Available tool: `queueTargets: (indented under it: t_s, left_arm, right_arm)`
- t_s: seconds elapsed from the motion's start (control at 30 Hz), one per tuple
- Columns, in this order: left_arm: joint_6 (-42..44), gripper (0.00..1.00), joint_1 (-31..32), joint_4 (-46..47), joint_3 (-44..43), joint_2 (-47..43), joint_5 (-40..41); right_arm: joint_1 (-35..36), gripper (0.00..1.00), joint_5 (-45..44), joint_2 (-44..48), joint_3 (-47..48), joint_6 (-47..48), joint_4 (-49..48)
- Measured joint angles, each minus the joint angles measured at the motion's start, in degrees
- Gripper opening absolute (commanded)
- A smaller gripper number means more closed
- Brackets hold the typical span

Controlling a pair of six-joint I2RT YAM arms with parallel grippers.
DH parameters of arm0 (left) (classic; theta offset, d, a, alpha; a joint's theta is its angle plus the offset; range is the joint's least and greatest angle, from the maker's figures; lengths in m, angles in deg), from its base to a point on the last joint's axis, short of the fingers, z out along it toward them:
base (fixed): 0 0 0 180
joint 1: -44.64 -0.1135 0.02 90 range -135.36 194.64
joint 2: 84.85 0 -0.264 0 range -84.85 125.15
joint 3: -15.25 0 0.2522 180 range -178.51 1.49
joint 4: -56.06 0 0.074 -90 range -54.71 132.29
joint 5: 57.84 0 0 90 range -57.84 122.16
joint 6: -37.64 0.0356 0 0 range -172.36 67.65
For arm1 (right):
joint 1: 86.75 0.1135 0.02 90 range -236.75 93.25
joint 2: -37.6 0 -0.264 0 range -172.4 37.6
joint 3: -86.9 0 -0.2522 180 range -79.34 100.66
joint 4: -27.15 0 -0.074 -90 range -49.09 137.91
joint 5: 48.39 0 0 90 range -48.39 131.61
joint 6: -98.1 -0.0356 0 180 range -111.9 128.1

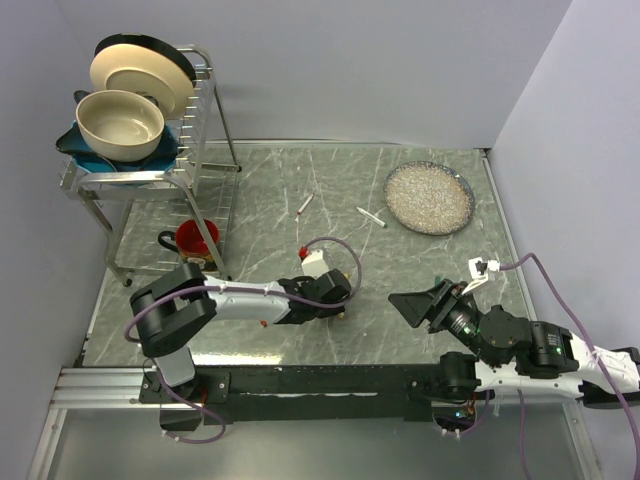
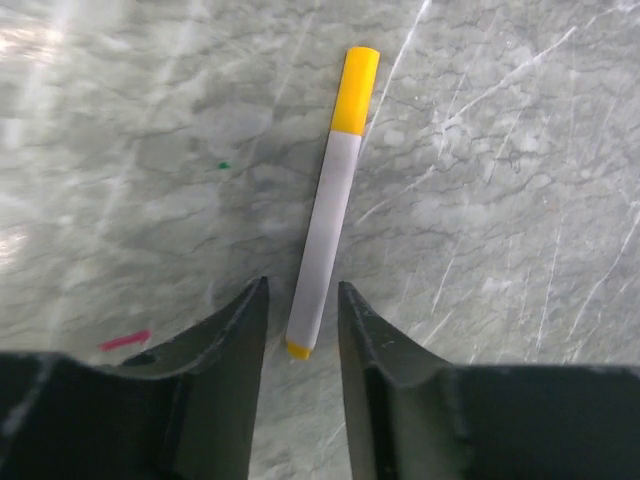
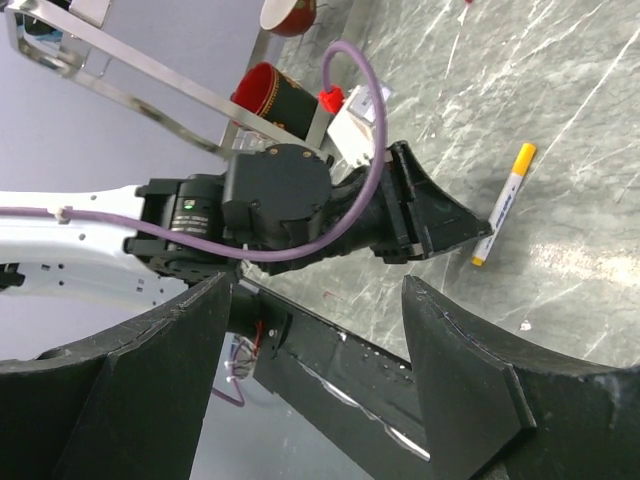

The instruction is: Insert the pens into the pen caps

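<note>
My right gripper moves outward and down onto the white pen (image 1: 371,217) beside the speckled plate next, since that pen lies outward of the gripper and below it.
A white pen (image 2: 328,225) with a yellow-orange cap (image 2: 357,90) fitted on its far end lies flat on the marble table. Its small yellow rear end sits between the tips of my left gripper (image 2: 302,287), which is open, with a gap on each side of the barrel. The same pen (image 3: 503,206) shows in the right wrist view, just off the left gripper (image 3: 440,225). Two more white pens (image 1: 305,204) (image 1: 371,216) lie farther back. My right gripper (image 3: 318,300) is open and empty, hovering to the right (image 1: 410,305). The red and green caps are partly visible on the table.
A speckled plate (image 1: 430,197) lies at the back right. A metal dish rack (image 1: 150,180) with bowls and plates stands at the left, and a red mug (image 1: 197,237) sits under it. A red streak (image 2: 125,340) and a green dot (image 2: 223,165) mark the table.
</note>
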Motion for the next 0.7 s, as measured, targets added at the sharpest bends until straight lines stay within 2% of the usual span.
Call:
queueTargets:
  t_s: [0.2, 0.23, 0.27, 0.3, 0.33, 0.5, 0.57, 0.7]
  left_arm:
    - [4.2, 0.56, 0.0, -2.3, 3.2, -10.6, 2.3]
    - [5.4, 0.74, 0.0, -2.5, 3.4, -13.7, 2.8]
    - [6.6, 0.87, 0.0, -2.8, 3.5, -16.7, 3.3]
    - [7.8, 0.96, 0.0, -2.6, 3.5, -19.6, 3.8]
    - [9.1, 0.99, 0.0, -2.5, 3.7, -22.3, 4.2]
    - [14.4, 0.99, 0.0, -3.3, 5.8, -35.0, 6.3]
    - [16.7, 0.99, 0.0, -4.0, 6.7, -39.1, 6.7]
    - [22.1, 0.99, 0.0, -5.2, 10.1, -49.2, 6.4]
  right_arm:
    - [0.0, 0.75, -4.0, -2.8, 1.5, 5.2, -0.5]
    - [0.0, 0.75, -5.6, -4.4, 2.8, 6.3, -0.4]
    - [0.0, 0.75, -7.4, -6.2, 4.5, 7.8, -0.2]
    - [0.0, 0.74, -9.0, -7.5, 5.9, 9.0, -0.3]
    - [0.0, 0.74, -11.0, -8.9, 7.4, 10.6, -0.7]
    - [-0.6, 0.73, -18.9, -14.2, 11.0, 22.1, -8.0]
    - [-3.0, 0.72, -18.9, -16.1, 11.0, 25.7, -11.1]
    - [-18.5, 0.73, -11.3, -21.8, 11.4, 31.8, -17.0]
